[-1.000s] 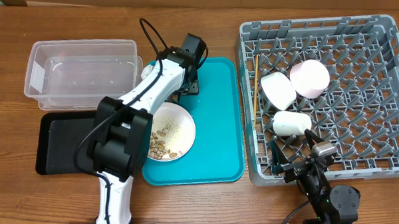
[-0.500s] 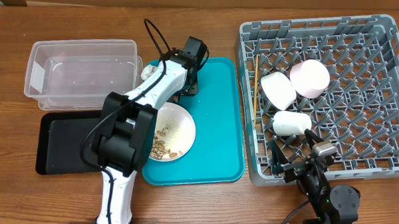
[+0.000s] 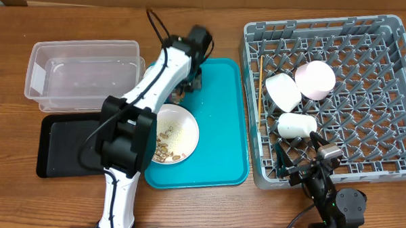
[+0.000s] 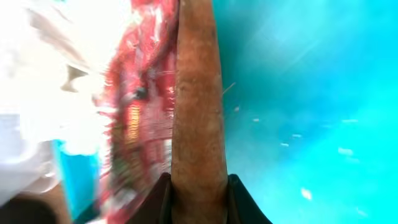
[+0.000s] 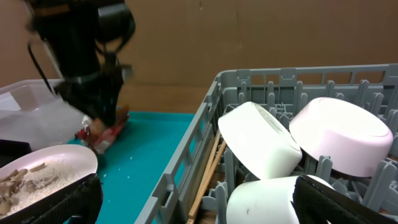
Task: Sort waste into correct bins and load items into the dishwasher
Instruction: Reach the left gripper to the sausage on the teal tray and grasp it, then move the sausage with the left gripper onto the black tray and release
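Observation:
The sausage is food waste, so my left gripper will next rise off the teal tray, go back past the white plate and lower over the black tray (image 3: 76, 145).
My left gripper (image 3: 185, 86) (image 4: 198, 186) is shut on the orange-brown sausage piece (image 4: 196, 112), just above the far left corner of the teal tray (image 3: 223, 128). The small red snack wrapper (image 4: 140, 106) (image 5: 102, 135) lies right beside the sausage, with the crumpled silvery-white wrapper (image 4: 56, 93) further left. The white plate (image 3: 185, 127) on the tray holds nut-shell and rice scraps (image 3: 167, 145). My right gripper (image 3: 314, 169) (image 5: 208, 205) is open and empty at the near edge of the grey rack (image 3: 386, 100). The rack holds a white bowl (image 3: 283, 91), a pink bowl (image 3: 315, 79), a white cup (image 3: 297, 125) and chopsticks (image 3: 259, 92).
The clear tub (image 3: 82, 72) stands left of the teal tray, with the black tray (image 3: 60, 143) in front of it. My left arm stretches over the black tray and the plate's left side.
My left gripper has shifted slightly toward the far edge of the teal tray and looks raised, with the sausage in it. The right arm has not moved.

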Tool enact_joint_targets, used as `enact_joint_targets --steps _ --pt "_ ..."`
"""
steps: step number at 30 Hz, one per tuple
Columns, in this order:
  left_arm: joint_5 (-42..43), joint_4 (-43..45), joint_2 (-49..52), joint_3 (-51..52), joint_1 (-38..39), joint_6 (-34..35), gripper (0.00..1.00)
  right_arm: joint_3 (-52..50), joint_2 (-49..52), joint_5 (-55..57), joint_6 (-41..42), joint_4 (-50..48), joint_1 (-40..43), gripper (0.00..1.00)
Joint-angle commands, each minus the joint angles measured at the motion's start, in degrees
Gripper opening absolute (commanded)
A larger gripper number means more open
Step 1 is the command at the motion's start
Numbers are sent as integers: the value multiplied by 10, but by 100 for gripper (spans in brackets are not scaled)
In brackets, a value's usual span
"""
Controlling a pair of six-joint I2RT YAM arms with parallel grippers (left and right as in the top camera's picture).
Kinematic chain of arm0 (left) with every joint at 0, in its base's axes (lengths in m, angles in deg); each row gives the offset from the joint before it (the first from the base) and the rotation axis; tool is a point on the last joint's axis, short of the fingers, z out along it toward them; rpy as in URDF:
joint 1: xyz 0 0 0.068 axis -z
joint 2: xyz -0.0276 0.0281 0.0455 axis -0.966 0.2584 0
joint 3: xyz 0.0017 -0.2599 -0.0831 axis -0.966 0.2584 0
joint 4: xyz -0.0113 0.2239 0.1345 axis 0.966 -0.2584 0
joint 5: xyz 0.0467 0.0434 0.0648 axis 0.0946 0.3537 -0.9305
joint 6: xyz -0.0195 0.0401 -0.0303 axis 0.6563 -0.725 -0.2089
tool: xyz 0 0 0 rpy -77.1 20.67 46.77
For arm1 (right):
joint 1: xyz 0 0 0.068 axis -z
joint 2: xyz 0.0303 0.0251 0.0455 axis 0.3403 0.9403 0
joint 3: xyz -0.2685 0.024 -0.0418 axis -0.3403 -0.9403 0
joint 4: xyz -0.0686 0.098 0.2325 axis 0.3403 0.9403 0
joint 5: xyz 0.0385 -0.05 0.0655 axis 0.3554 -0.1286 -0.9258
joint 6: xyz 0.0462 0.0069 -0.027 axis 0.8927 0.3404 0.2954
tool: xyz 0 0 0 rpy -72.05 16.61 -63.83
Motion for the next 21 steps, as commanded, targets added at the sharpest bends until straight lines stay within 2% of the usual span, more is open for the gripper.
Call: enact_joint_targets --steps 1,4,10,12,16,21 --pt "-3 -54 -43 -82 -3 30 4 -3 -7 -3 -2 -3 4 100" --pt "-32 -131 -80 -127 -3 79 4 -3 -7 -3 -2 -3 4 100" --pt "-56 -286 -173 -129 -21 191 4 -3 -7 -3 -2 -3 4 100" --pt "-70 -300 -207 -115 -27 192 4 -3 -7 -3 -2 -3 4 100" --pt "-75 -300 -296 -35 -59 222 4 -3 -7 -3 -2 -4 4 100" --pt "-89 -285 -398 137 -152 280 4 -3 -7 -3 -2 -3 4 100"
